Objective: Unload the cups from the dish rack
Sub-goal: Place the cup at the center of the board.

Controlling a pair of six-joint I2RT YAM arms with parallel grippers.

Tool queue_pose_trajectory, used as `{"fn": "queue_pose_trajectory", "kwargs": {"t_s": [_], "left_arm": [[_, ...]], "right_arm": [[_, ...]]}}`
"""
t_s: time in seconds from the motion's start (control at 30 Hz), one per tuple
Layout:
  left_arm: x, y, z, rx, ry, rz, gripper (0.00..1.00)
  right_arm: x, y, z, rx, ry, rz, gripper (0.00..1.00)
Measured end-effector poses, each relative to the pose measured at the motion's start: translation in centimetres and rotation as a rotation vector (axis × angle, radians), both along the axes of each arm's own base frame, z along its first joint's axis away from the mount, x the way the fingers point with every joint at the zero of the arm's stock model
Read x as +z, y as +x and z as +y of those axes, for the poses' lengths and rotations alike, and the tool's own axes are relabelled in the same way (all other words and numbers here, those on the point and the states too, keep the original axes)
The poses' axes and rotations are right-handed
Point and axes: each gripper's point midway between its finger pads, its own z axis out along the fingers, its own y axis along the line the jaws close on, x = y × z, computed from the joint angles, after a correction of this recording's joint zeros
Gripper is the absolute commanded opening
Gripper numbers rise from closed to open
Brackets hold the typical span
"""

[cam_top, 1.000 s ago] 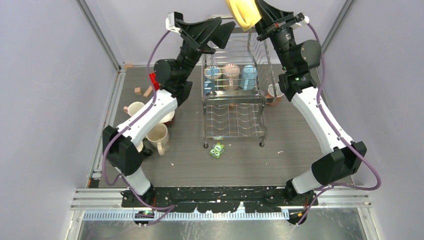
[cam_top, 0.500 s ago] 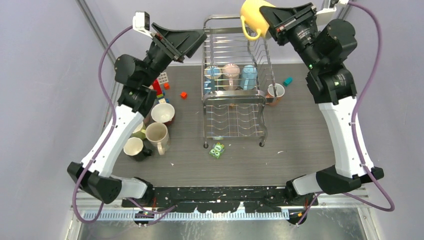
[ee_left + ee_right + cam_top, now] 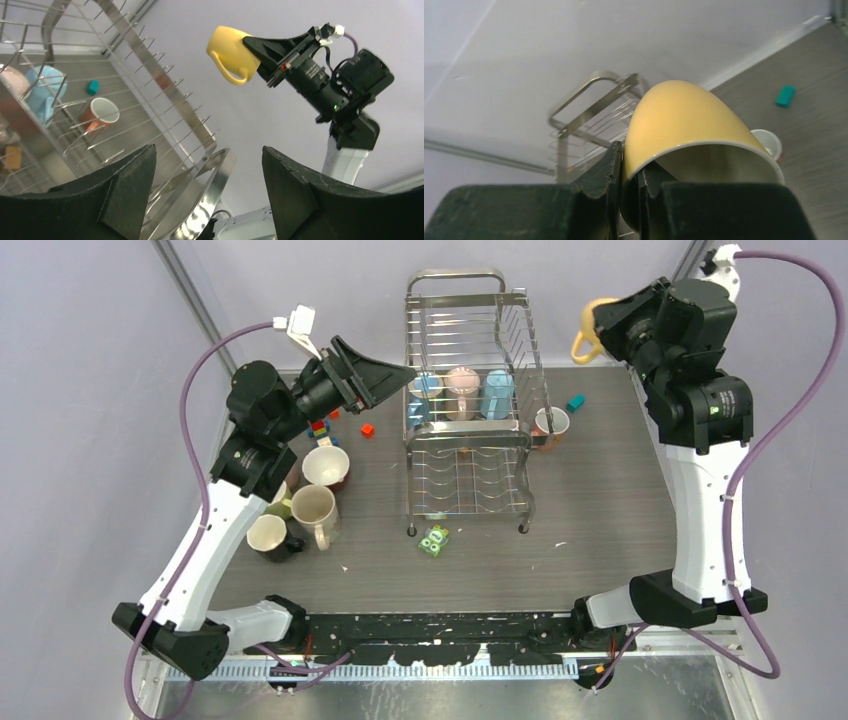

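Note:
I should tip my right gripper down next, then lower and release the yellow cup on the bare tabletop (image 3: 597, 434) below it, beside the salmon cup.
The silver wire dish rack (image 3: 468, 455) stands at mid-table. Its upper tier holds a light blue cup (image 3: 425, 390), a pale pink cup (image 3: 461, 385) and another light blue cup (image 3: 497, 390). My right gripper (image 3: 612, 328) is raised right of the rack's top, shut on the wall of a yellow cup (image 3: 679, 117); in the top view only the cup's handle (image 3: 585, 340) and part of its body show. My left gripper (image 3: 398, 375) is open and empty, just left of the rack's upper tier. In the left wrist view it (image 3: 209, 150) looks past the rack (image 3: 150, 75) at the yellow cup (image 3: 231, 52).
Several cups stand on the table at the left, among them a cream one (image 3: 315, 510) and one by a black cup (image 3: 268, 535). A salmon cup (image 3: 551, 423) stands right of the rack. Toy blocks (image 3: 320, 425), a teal block (image 3: 575, 401) and a green packet (image 3: 434, 540) lie about.
My right gripper has carried the yellow cup from over the rack's top to the right of it. My left gripper has drawn back leftward and lower, staying open.

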Motion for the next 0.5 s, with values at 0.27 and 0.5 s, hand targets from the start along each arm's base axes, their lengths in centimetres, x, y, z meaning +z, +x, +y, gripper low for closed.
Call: {"fn": "queue_pose_trajectory", "kwargs": {"t_s": [0.27,0.5], "left_arm": [[-2.2,-2.1,1.5,0.029,0.124,-0.015,0.79],[-4.5,-2.6,2.1,0.038,0.216,0.013,0.80]], "right_arm": [[-5.9,1.1,-8.8,-0.232,-0.065,0.208,0.01],[-14.6,3.9,-10.7,-0.245,-0.083,0.470,0.01]]}}
